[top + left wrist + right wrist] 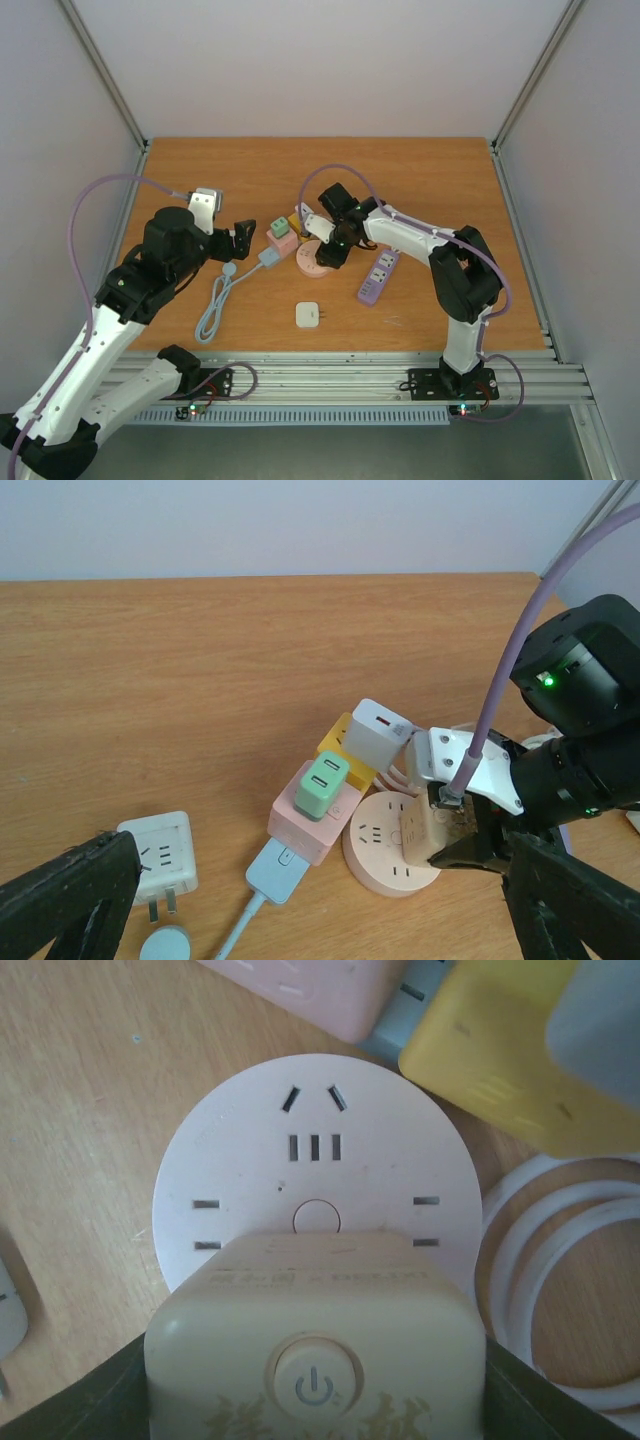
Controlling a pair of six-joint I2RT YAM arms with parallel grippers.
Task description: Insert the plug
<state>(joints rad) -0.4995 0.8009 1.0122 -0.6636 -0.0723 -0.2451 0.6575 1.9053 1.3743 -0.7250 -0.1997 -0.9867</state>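
Observation:
My left gripper tips downward next and comes down to close across the adapter's sides. The white pronged adapter (pixel 165 856) lies below it, its prongs still bare.
A round pink socket (pixel 312 262) lies on the wooden table, also in the left wrist view (pixel 375 845) and the right wrist view (pixel 310 1150). My right gripper (pixel 315 1385) is shut on a cream plug (pixel 315 1350) with a power button. It holds the plug against the socket's right edge (pixel 420 832); its prongs are hidden. In the top view the right gripper (pixel 335 243) is over the socket. My left gripper (pixel 320 920) is open and empty, left of the socket (pixel 243 232).
Beside the round socket are a pink cube socket with a green adapter (pixel 322 785), a yellow cube with a white charger (pixel 375 730), a blue plug on a cable (pixel 275 870), a white pronged adapter (pixel 160 855) and white cable loops (pixel 560 1280). A purple strip (pixel 378 277) and white adapter (pixel 308 314) lie nearer.

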